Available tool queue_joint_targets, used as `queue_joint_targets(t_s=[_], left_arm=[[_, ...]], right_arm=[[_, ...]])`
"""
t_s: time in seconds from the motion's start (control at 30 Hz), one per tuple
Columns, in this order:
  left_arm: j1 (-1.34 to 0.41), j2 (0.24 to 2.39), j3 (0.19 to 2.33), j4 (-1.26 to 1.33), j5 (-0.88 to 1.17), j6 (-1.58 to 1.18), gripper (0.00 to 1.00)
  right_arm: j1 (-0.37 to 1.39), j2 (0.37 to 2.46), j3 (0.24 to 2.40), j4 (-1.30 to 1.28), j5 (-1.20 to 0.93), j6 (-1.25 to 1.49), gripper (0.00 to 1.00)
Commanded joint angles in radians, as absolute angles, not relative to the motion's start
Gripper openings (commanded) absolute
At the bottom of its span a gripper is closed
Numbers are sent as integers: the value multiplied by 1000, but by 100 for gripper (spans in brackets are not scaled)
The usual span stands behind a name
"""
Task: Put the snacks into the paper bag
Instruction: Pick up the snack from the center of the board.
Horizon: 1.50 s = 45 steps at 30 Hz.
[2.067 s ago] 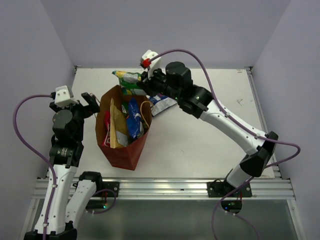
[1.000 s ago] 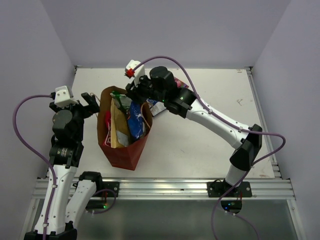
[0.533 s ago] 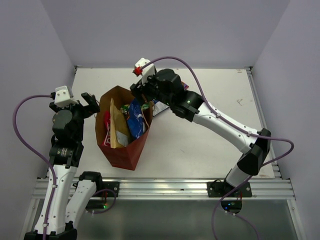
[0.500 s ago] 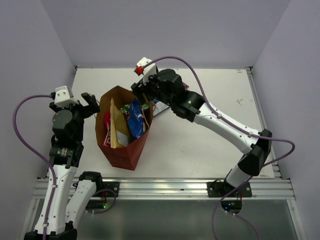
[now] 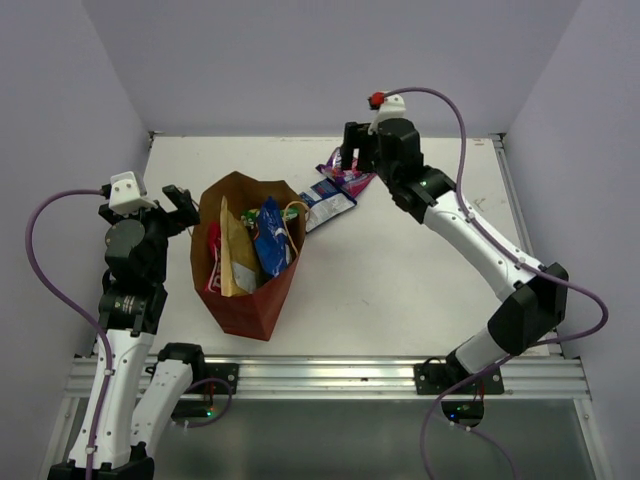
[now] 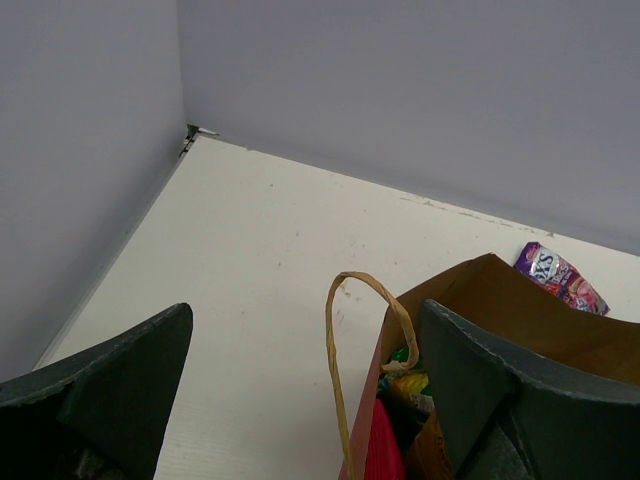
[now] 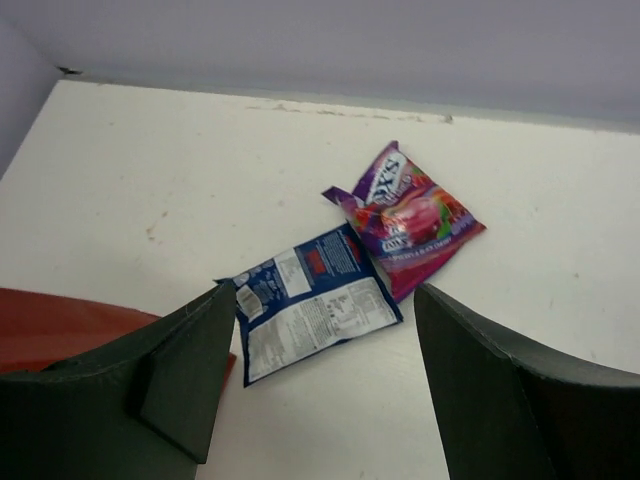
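I need to turn my right gripper next and lower it onto the purple-pink packet's near edge, as bare tabletop borders it, away from the dark blue packet (image 7: 315, 305).
The brown paper bag (image 5: 243, 300) with red sides stands open at the left middle of the table. Several snacks stick out of it: a pink-red packet (image 5: 212, 262), a tan-gold one (image 5: 234, 262) and a blue-white one (image 5: 270, 246). A small dark blue packet (image 7: 315, 305) and a small purple-pink packet (image 7: 410, 218) lie flat on the table just behind and right of the bag. My right gripper (image 5: 347, 165) hangs open and empty above these two. Open and empty too, my left gripper (image 5: 183, 203) stays beside the bag's left rim, near a tan loop handle (image 6: 362, 330).
The white table (image 5: 420, 280) is walled at the back and both sides. A metal rail (image 5: 320, 375) with the arm bases runs along the near edge. The bag's red corner (image 7: 60, 325) shows at the lower left of the right wrist view.
My right gripper carried a green-yellow packet over the bag, opened and let it go inside. It then swung back and right to above the two packets on the table. The left arm kept still.
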State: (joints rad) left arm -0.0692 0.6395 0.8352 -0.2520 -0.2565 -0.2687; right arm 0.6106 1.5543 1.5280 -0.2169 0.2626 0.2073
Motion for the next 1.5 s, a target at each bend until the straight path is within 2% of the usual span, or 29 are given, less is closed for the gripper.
queue_joint_targets(t_s=[0.0,0.2,0.53,0.9,1.47], left_arm=[[-77,644,830,-207,-249,-255,97],[-75,649,831,-207,-250,-253,97],[-66,649,834,-209,-241,-250,97],[-46,672,834,-207,-213,-255,97],[-29,689,834,-204,-186,-256,97]], right_arm=[[522,1540,1483,-209,209,412,76],[404,1650,1465,-190,85,520,76],[273,1825,1443,-112,3,753,79],[242,2028,1466,-6,-97,883,80],[242,2201,1473,179,-136,1025,80]])
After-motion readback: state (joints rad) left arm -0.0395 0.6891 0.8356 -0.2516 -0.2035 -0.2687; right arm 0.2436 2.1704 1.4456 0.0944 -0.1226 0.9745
